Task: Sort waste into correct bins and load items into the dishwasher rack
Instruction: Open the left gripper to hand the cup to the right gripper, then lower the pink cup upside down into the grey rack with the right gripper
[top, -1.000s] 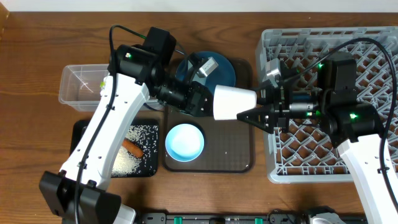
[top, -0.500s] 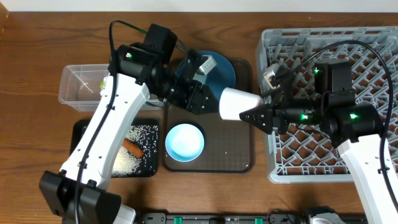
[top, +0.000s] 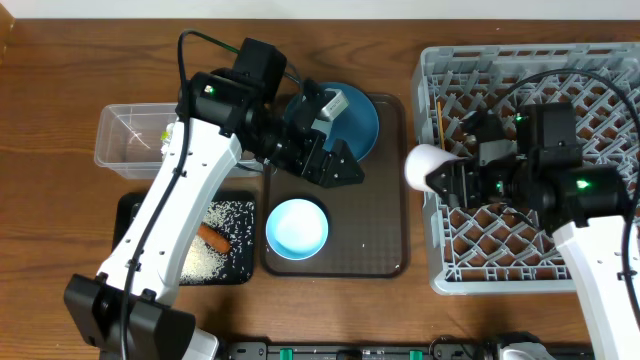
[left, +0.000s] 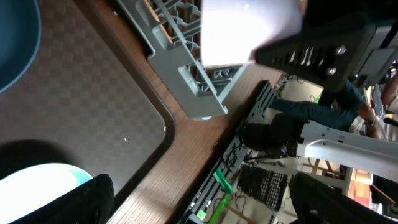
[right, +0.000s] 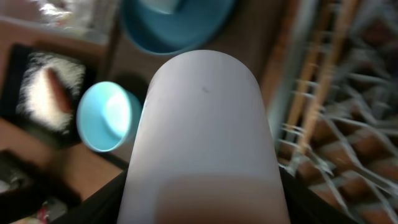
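I should next move my right gripper to the right in the overhead view, back and down into the rack's near tray-side corner (top: 466, 230), because the cup still sticks out over the rack's edge.
My right gripper (top: 452, 176) is shut on the pale pink cup (top: 428, 168), which hangs over the left edge of the grey dishwasher rack (top: 590, 90). In the right wrist view the cup (right: 205, 118) fills the middle between my dark fingers (right: 109, 202). My left gripper (top: 338, 170) stands open and empty over the brown serving tray (top: 375, 240); in its own view the wide-apart fingers (left: 90, 199) hold nothing. On that tray sit the blue plate (top: 358, 125) with a light blue cup (top: 331, 103) and the light blue bowl (top: 297, 227). Chopsticks (top: 441, 124) lie in the rack.
At the left, a clear tub (top: 125, 140) holds a wrapper (top: 165, 136). In front of it, the black tray (top: 135, 215) holds rice (top: 228, 213) and a carrot (top: 212, 238). The left arm reaches across from the tub side over the plate.
The left gripper opened. The right gripper carried the cup rightward to the rack's edge.
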